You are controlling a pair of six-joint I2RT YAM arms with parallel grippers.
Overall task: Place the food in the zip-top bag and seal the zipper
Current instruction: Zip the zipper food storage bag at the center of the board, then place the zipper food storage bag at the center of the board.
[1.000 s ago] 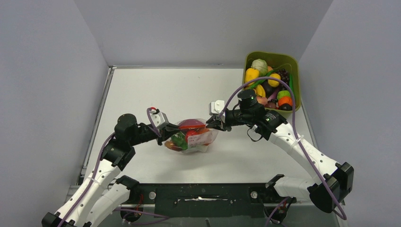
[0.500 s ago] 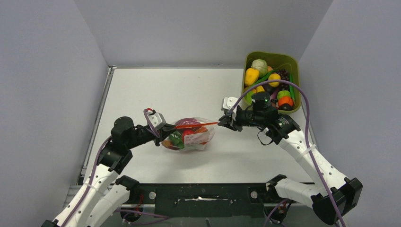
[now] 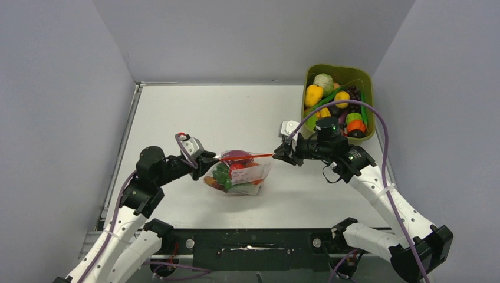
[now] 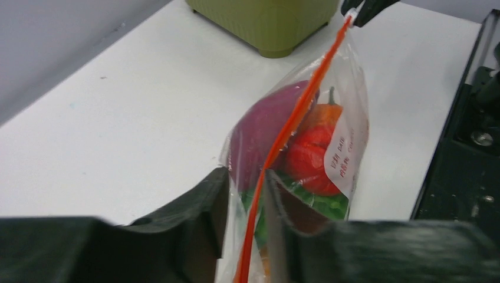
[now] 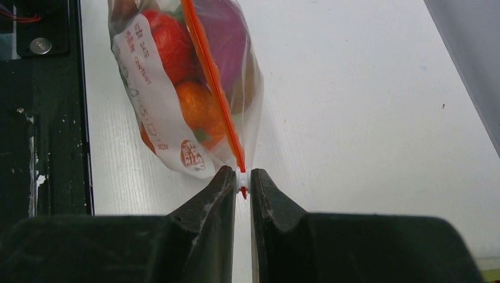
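Observation:
My right gripper moves outward next, then lowers to release the bag (image 3: 252, 177), since the bare tabletop by the back wall (image 3: 246, 113) lies outward of it and below.
The clear zip-top bag (image 3: 252, 177) hangs just above the table between my two grippers. It holds food: a purple eggplant (image 4: 259, 132), a red tomato (image 4: 309, 159), an orange fruit (image 5: 197, 106) and something green. The orange-red zipper (image 3: 247, 157) runs straight and taut along the bag's top. My left gripper (image 3: 212, 160) has opened at the bag's left end, with the strip still between its parted fingers in the left wrist view (image 4: 246, 183). My right gripper (image 3: 277, 155) is shut on the small white slider at the zipper's right end (image 5: 242, 180).
The olive-green tub (image 3: 367, 79) stands at the back right with several more toy fruits and vegetables in it, just behind my right arm. It also shows in the left wrist view (image 4: 265, 23). The black base rail (image 3: 253, 242) runs along the near table edge.
My right gripper has moved right, away from the left one. The bag's mouth, bulged open a second ago, is now one straight taut strip. My left gripper shifted slightly left.

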